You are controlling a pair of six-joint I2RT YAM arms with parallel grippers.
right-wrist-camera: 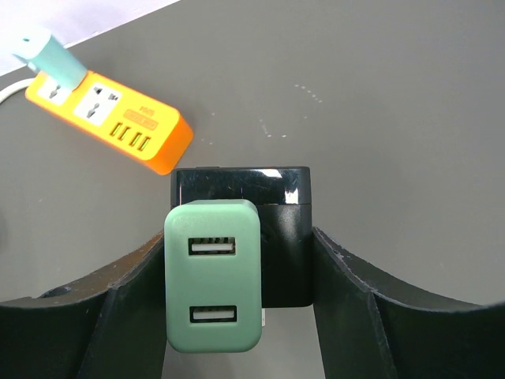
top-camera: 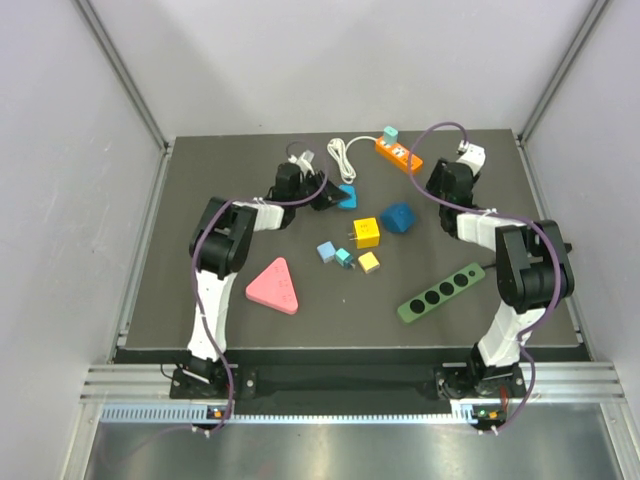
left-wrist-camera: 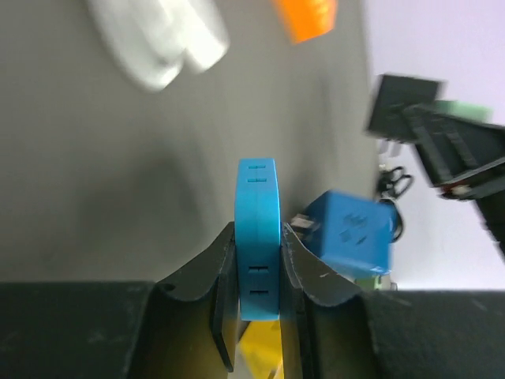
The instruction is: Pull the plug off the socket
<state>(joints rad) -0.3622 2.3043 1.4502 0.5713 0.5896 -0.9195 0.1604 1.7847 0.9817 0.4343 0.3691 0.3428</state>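
I need to lower my right gripper onto the tabletop (top-camera: 425,206) beside the dark blue block and let go of the socket block with its plug, because that spot is bare.
In the right wrist view my right gripper (right-wrist-camera: 237,241) is shut on a black socket block (right-wrist-camera: 284,237) with a green two-port USB plug (right-wrist-camera: 211,284) seated on its face. One finger presses the block's left side, the other the block's right side. In the top view the right gripper (top-camera: 441,183) is at the back right. My left gripper (left-wrist-camera: 258,234) is shut on a thin blue slotted adapter (left-wrist-camera: 257,197), seen edge-on. In the top view the left gripper (top-camera: 333,194) is at the back centre, holding that blue adapter (top-camera: 347,196).
An orange power strip (top-camera: 398,153) with a teal plug (top-camera: 390,134) and a coiled white cable (top-camera: 343,155) lies at the back. A dark blue block (top-camera: 397,217), yellow cubes (top-camera: 366,232), small blue cubes (top-camera: 327,251), a pink triangle (top-camera: 274,285) and a green strip (top-camera: 441,291) lie mid-table.
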